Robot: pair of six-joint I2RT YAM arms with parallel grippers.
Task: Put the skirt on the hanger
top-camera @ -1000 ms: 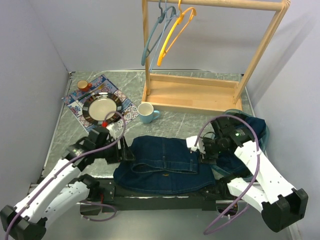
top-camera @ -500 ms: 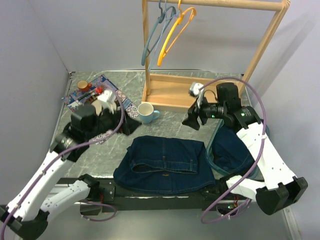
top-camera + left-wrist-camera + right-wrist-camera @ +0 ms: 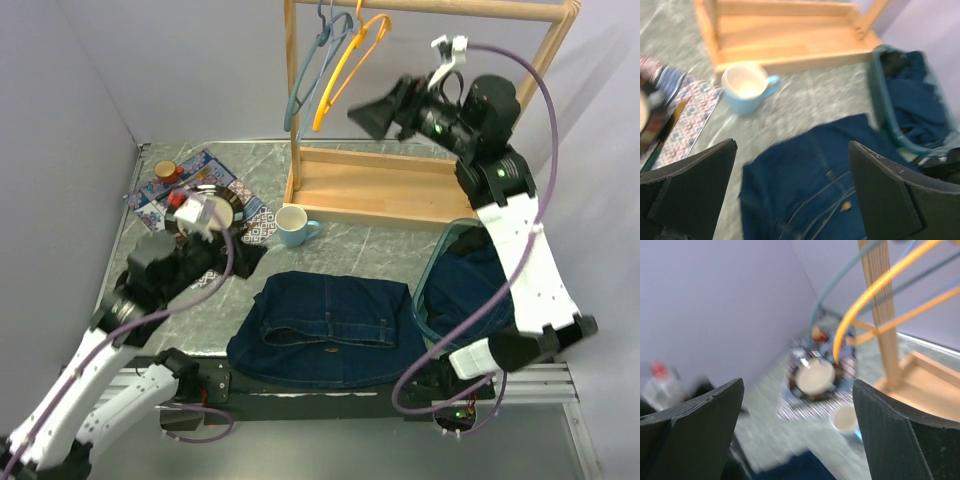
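Observation:
The orange hanger's near arm (image 3: 336,77) (image 3: 857,307) hangs clear of the open fingers, so the right gripper will shift left in the top view next and close on that arm.
The dark denim skirt (image 3: 325,328) lies flat on the table near the front edge, with nothing holding it. Three hangers hang from the wooden rack's rail (image 3: 470,8): a grey-blue hanger (image 3: 303,75), a thin light blue hanger and an orange hanger (image 3: 345,75). My right gripper (image 3: 372,115) is raised high, just right of the orange hanger, open and empty. In the right wrist view the orange hanger (image 3: 875,295) curves above the open right gripper (image 3: 797,432). My left gripper (image 3: 232,262) hovers left of the skirt, open; in its wrist view the skirt (image 3: 815,180) lies below the empty left gripper (image 3: 792,195).
A light blue mug (image 3: 292,226) stands between the rack's base (image 3: 385,190) and the skirt. A plate (image 3: 205,215) and small cup (image 3: 166,171) sit on a patterned mat at the back left. A teal-rimmed basket (image 3: 430,275) of blue clothes sits right of the skirt.
Both grippers have left the skirt's edges and opened wider. The right arm has swung up to the hangers. The left arm has drawn back to the left. The skirt has stayed flat.

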